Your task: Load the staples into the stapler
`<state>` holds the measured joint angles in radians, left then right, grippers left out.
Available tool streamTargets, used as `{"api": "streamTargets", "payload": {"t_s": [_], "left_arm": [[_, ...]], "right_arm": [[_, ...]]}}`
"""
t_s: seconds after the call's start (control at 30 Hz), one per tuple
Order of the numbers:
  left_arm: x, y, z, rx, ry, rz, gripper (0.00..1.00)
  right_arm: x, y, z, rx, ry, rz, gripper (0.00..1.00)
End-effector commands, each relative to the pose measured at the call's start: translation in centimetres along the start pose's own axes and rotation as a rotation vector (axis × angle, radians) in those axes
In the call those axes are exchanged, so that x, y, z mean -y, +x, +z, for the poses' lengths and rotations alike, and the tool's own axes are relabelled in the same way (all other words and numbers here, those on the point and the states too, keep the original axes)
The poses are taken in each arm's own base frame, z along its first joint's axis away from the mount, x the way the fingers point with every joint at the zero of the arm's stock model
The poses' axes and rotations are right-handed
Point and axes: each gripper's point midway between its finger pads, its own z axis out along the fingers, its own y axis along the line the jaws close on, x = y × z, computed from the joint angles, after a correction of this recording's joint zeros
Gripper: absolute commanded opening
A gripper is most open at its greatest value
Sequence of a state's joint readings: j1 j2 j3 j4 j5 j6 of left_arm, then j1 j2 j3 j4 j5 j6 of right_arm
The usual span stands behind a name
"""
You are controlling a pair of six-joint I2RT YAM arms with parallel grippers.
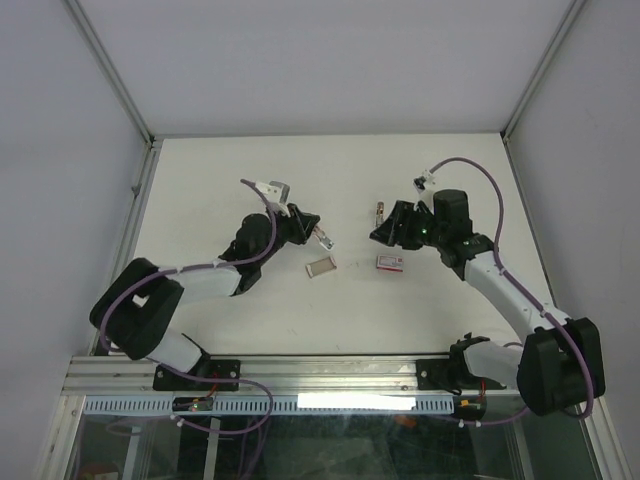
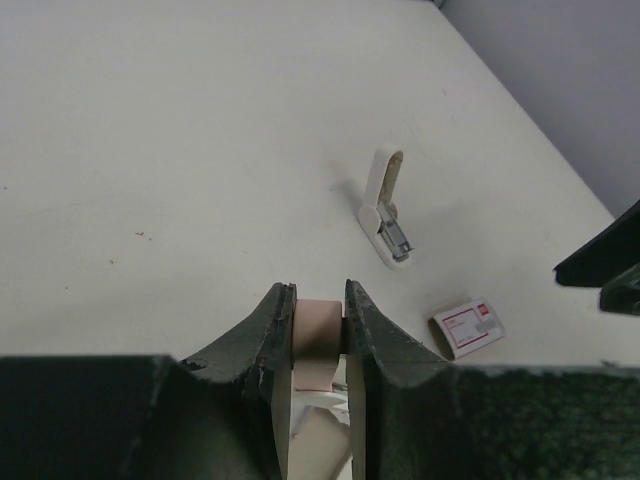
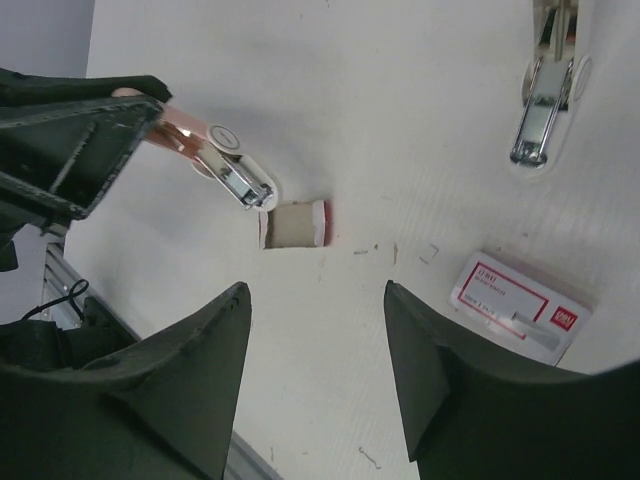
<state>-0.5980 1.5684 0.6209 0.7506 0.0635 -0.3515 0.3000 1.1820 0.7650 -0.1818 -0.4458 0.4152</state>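
Next, my left gripper draws back, lowers the stapler and releases its pink handle there, since bare table lies below and back past the cardboard tray.
My left gripper (image 2: pixel 318 291) is shut on the pink end of a small pink-and-white stapler (image 3: pixel 225 165), whose metal magazine (image 1: pixel 322 238) sticks out toward the table's middle. The staples, a tiny white box with a red mark (image 1: pixel 390 263) (image 2: pixel 468 326) (image 3: pixel 520 305), lie flat on the table between the two arms. My right gripper (image 3: pixel 315 290) hovers open over bare table just behind the box (image 1: pixel 385 232), holding nothing. A second, white stapler (image 2: pixel 385 205) (image 3: pixel 545 100) lies on the table with its metal magazine showing.
A small open cardboard tray with a red edge (image 1: pixel 321 266) (image 3: pixel 295 223) lies just below the held stapler's tip. A few loose staples (image 3: pixel 430 250) are scattered beside it. Grey walls close in the table on three sides.
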Motion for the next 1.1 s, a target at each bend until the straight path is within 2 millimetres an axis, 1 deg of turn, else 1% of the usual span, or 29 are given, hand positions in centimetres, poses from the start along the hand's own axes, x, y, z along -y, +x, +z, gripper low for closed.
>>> {"api": "streamTargets", "payload": {"t_s": [0.0,0.13,0.17,0.2,0.23,0.27,0.33,0.4,0.5,0.6,0.77,0.97,1.07], "left_arm": [[0.2,-4.5,-3.5,0.216,-0.197,-0.161,0.00],[1.3,-2.5,-6.8,0.239,-0.266,-0.263,0.00],[1.7,-1.9,-7.4,0.238,-0.279,-0.284,0.00],[1.9,-1.3,-8.0,0.232,-0.299,-0.288,0.00],[2.2,-0.8,-8.5,0.232,-0.312,-0.305,0.00],[2.3,-0.3,-8.9,0.230,-0.327,-0.314,0.00],[2.6,0.8,-9.6,0.220,-0.349,-0.335,0.00],[2.7,2.4,-10.1,0.196,-0.378,-0.342,0.00],[3.0,4.6,-10.5,0.158,-0.410,-0.339,0.00],[3.3,6.1,-10.6,0.139,-0.436,-0.337,0.00],[4.0,7.3,-10.5,0.116,-0.451,-0.294,0.00],[4.3,9.4,-10.5,0.055,-0.447,-0.291,0.00],[4.4,10.0,-10.7,0.022,-0.440,-0.274,0.08]], "right_arm": [[-2.3,2.0,-0.7,-0.025,-0.091,0.061,0.59],[-2.7,5.1,-0.1,-0.086,-0.089,0.081,0.59],[-2.8,6.2,0.0,-0.105,-0.091,0.090,0.59],[-2.9,6.5,0.1,-0.102,-0.097,0.098,0.59],[-2.8,7.4,0.2,-0.114,-0.094,0.109,0.59],[-2.8,7.8,0.2,-0.118,-0.092,0.126,0.59],[-2.6,8.6,0.3,-0.126,-0.085,0.151,0.59],[-2.5,9.2,0.4,-0.131,-0.087,0.179,0.59],[-2.8,9.9,0.7,-0.138,-0.105,0.207,0.59],[-3.1,10.7,1.2,-0.159,-0.106,0.223,0.59],[-3.6,11.4,1.9,-0.194,-0.100,0.252,0.59],[-3.1,12.9,2.9,-0.227,-0.054,0.263,0.57],[-3.2,13.5,3.2,-0.236,-0.041,0.253,0.57]]}}
